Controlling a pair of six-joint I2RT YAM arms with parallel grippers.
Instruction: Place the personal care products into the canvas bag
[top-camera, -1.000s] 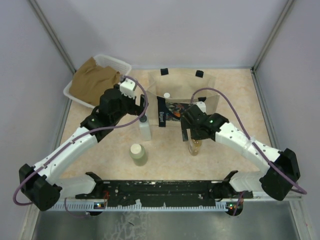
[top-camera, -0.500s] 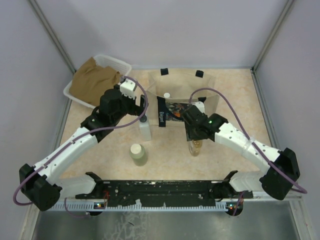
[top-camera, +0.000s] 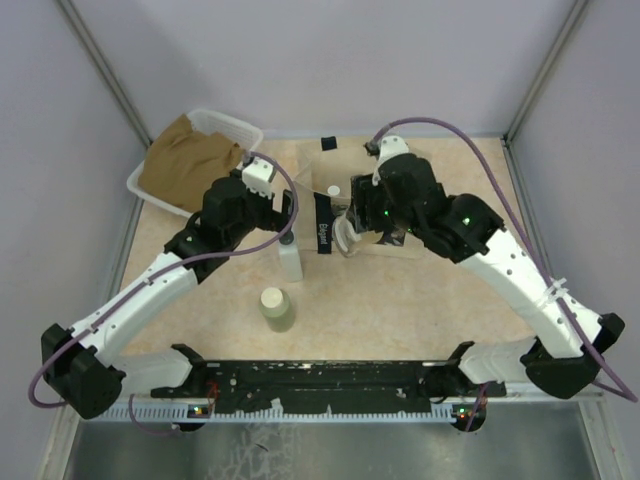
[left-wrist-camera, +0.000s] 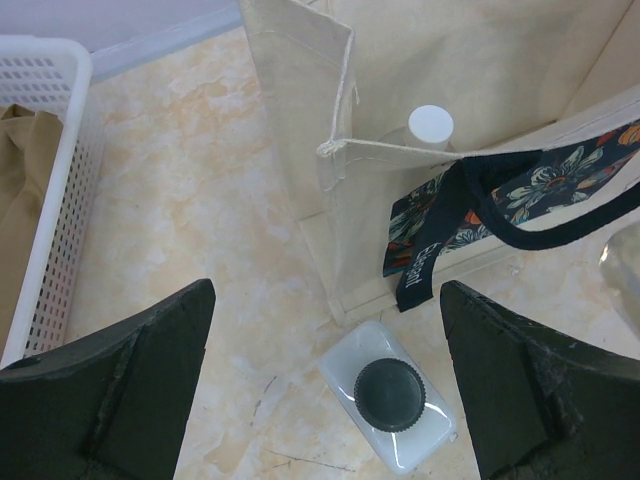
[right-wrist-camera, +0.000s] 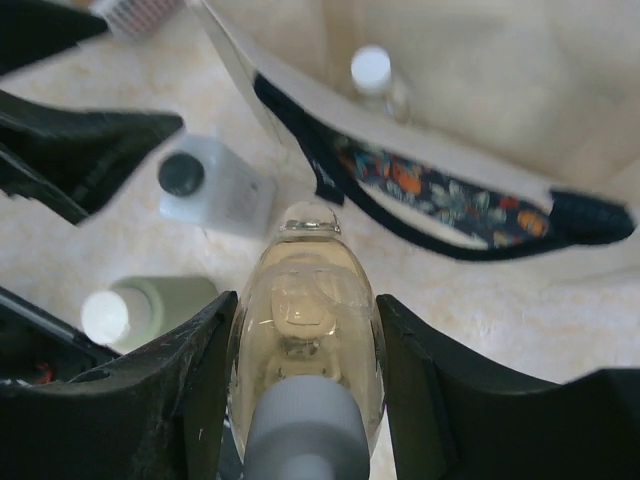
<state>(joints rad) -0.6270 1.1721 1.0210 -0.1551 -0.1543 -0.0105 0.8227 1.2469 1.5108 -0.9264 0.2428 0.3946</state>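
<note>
I'll next move my right gripper outward over the bag's near rim, down into the bag's empty end (right-wrist-camera: 550, 135), and release clear of the white-capped bottle.
My right gripper (right-wrist-camera: 305, 310) is shut on the clear bottle with a silver cap (right-wrist-camera: 305, 335) and holds it in the air, tilted, over the table just in front of the canvas bag (right-wrist-camera: 480, 120). From above, this bottle (top-camera: 345, 237) hangs by the bag's (top-camera: 375, 170) black lettered strap. Inside the bag stands a bottle with a white cap (left-wrist-camera: 430, 125). My left gripper (left-wrist-camera: 327, 300) is open above the white bottle with a black cap (left-wrist-camera: 390, 395), fingers on either side, not touching. The pale green bottle with a cream cap (top-camera: 275, 306) stands nearer the arm bases.
A white plastic basket (top-camera: 235, 128) holding brown cloth sits at the back left, its white wall (left-wrist-camera: 50, 200) close to my left gripper. Walls close the table at back and sides. A black rail (top-camera: 320, 380) runs along the near edge.
My right gripper shut on the clear bottle, lifted it off the table and carried it back and left toward the bag's front. The left arm stayed still.
</note>
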